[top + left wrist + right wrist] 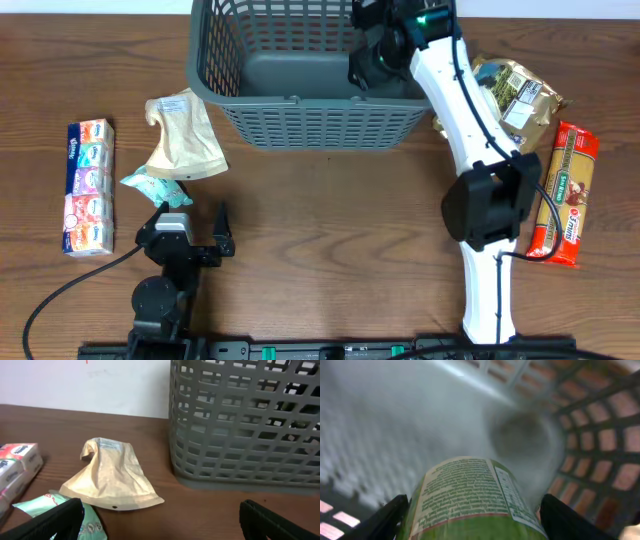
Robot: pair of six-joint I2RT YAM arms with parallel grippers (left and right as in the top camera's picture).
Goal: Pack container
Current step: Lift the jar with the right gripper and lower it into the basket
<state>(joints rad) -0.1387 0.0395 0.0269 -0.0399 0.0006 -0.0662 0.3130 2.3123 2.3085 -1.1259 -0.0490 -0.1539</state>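
I will next lower the green cylindrical can, which is still hanging, with my right gripper onto the bare bottom of the basket just below the gripper. Then I will open the gripper's fingers to release the can.
The large dark grey lattice basket (320,125) stands at the back middle of the table; it also shows in the left wrist view (240,435) and surrounds the right wrist view (600,425). My right gripper (365,65) reaches down inside the basket near its right end and is shut on a green-labelled cylindrical container (470,495), held well above the basket floor. My left gripper (192,222) is open and empty, low over the table in front of the basket (160,525).
A tan pouch (185,135) (112,477) and a teal packet (155,185) (75,515) lie left of the basket. A tissue multipack (88,185) lies at the far left. A gold bag (515,95) and a red pasta pack (565,195) lie at the right.
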